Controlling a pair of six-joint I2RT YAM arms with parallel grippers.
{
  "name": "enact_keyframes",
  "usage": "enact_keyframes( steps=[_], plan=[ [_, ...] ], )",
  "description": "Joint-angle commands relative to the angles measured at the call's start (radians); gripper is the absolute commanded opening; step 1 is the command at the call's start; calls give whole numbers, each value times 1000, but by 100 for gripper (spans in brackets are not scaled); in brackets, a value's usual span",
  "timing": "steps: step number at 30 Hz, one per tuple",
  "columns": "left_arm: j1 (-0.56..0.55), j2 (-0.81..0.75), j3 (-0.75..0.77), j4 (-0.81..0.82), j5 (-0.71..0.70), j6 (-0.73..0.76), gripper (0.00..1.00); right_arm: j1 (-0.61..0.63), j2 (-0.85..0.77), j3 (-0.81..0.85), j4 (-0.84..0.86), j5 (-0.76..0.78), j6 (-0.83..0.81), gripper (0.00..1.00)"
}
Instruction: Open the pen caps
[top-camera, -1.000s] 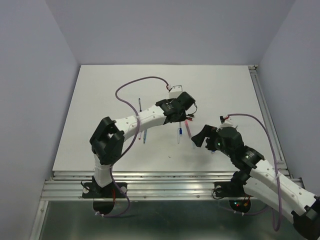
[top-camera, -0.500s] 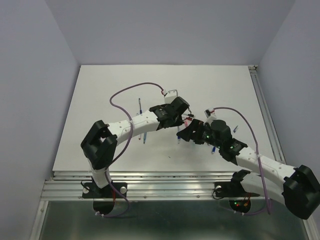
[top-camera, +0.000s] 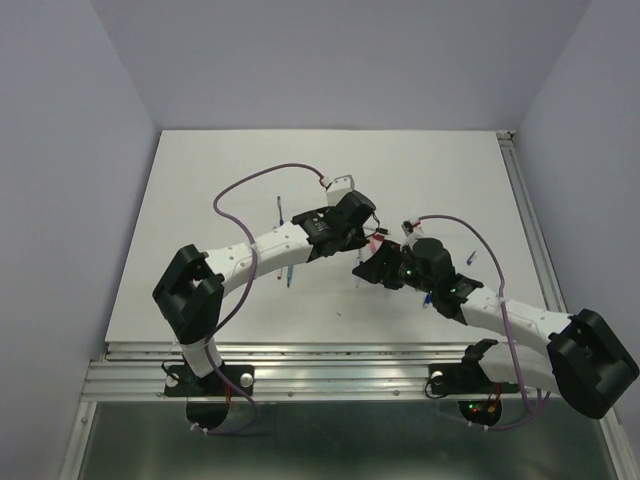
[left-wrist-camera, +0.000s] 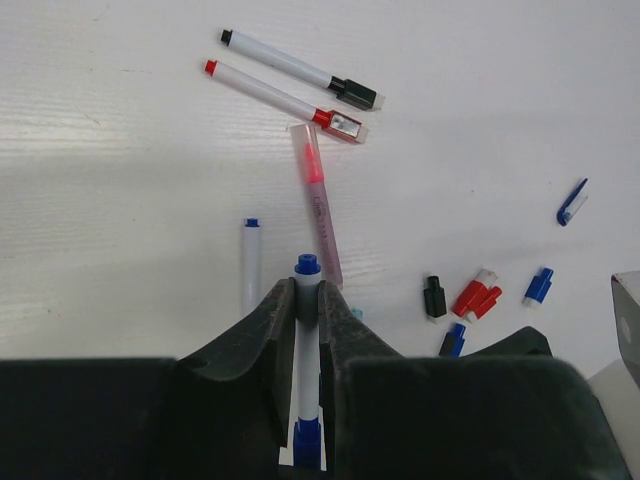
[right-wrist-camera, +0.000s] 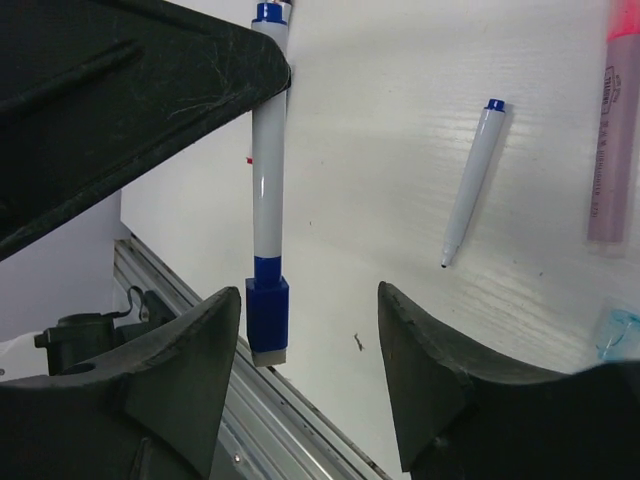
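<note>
The robot should carry the body of the pen to the left in the top view with its left gripper and lower it to release it, since bare tabletop lies below on that side.
My left gripper (left-wrist-camera: 307, 292) is shut on a white pen barrel (left-wrist-camera: 306, 335), held above the table, with its blue cap (left-wrist-camera: 308, 442) at the near end. In the right wrist view that blue cap (right-wrist-camera: 267, 315) hangs between the open fingers of my right gripper (right-wrist-camera: 310, 295), close to the left finger (right-wrist-camera: 200, 350) and not gripped. From above, the left gripper (top-camera: 362, 238) and right gripper (top-camera: 372, 268) meet mid-table. Loose caps lie on the table: black (left-wrist-camera: 434, 297), red (left-wrist-camera: 478, 296) and blue (left-wrist-camera: 539, 286).
A black-capped pen (left-wrist-camera: 297, 69), a red-capped pen (left-wrist-camera: 285, 101), a pink pen (left-wrist-camera: 320, 205) and a bare white barrel (left-wrist-camera: 251, 265) lie beyond the left gripper. An uncapped pen (right-wrist-camera: 470, 180) lies on the table. The table's metal rail (top-camera: 330, 352) runs along the near edge.
My right arm has reached left and forward until its open fingers flank the capped end of the pen. The left gripper has shifted slightly left with the pen.
</note>
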Motion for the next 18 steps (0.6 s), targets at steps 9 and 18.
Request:
enact_keyframes(
  steps=[9, 18],
  plan=[
    [-5, -48, -11, 31, -39, -11, 0, 0, 23, 47, 111, -84, 26, 18],
    [105, 47, 79, 94, -219, -2, 0, 66, -75, -51, 167, -339, 183, 1]
  ],
)
